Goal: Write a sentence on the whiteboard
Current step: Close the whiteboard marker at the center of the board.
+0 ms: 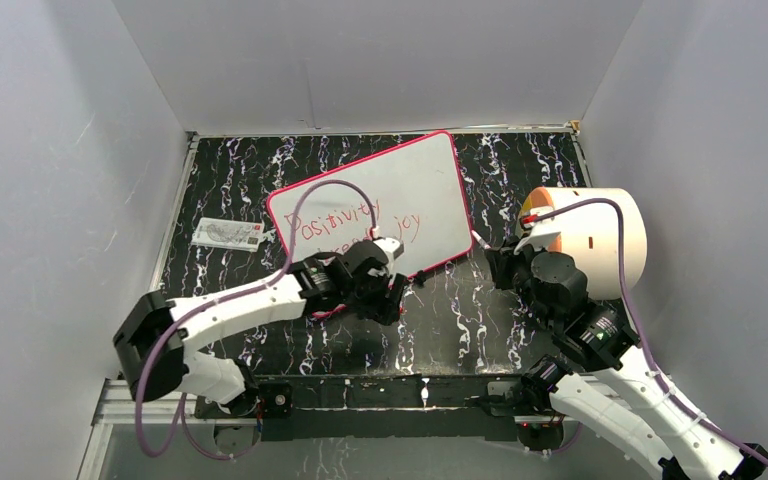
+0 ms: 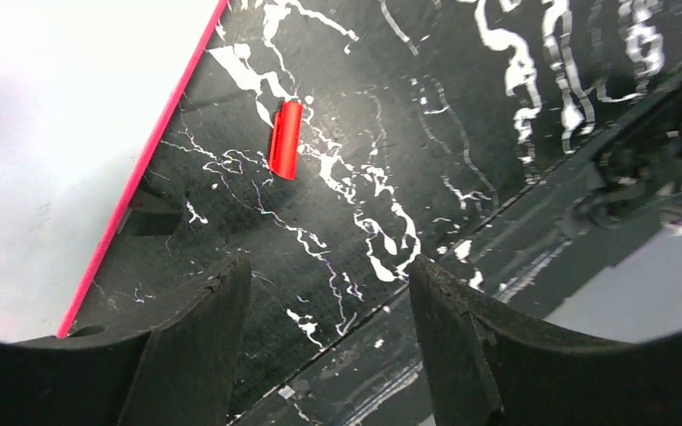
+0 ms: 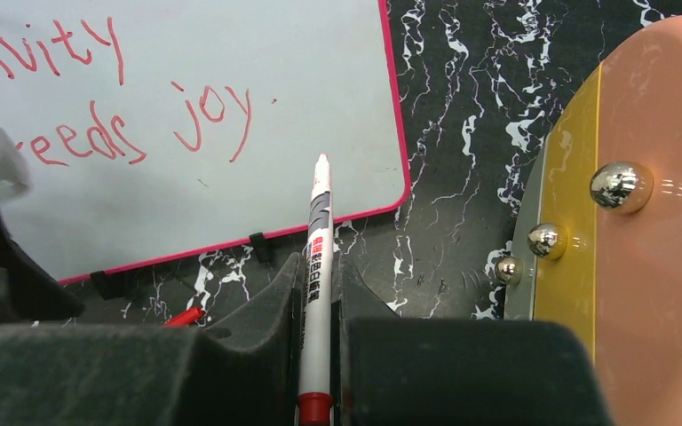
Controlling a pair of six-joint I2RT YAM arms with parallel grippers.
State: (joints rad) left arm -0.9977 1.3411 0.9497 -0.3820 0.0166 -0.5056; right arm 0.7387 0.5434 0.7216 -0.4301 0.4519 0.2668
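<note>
I will lower my left gripper next to the end of the red cap nearest its fingers beside the board and close it, because my right gripper is holding the marker (image 3: pixel 318 231) uncapped.
The whiteboard (image 1: pixel 410 180) lies tilted on the black marbled table, with a pink-red frame. The sentence (image 1: pixel 345 222), in red script, is partly hidden by my left arm; the right wrist view shows "joy" and parts of the other words (image 3: pixel 142 133). My right gripper (image 1: pixel 500 262) is shut on a white marker (image 3: pixel 318 231) with a red end. Its uncapped tip hangs well above the board's near right corner (image 3: pixel 382 191). My left gripper (image 1: pixel 392 298) is open and empty over the table by the board's near edge (image 2: pixel 133 195). A red cap (image 2: pixel 285 139) lies on the table beside that edge.
A large white drum with an orange and yellow face and metal studs (image 1: pixel 600 235) lies at the right, close to my right wrist (image 3: pixel 657 248). A small printed card (image 1: pixel 228 234) lies left of the board. White walls enclose the table.
</note>
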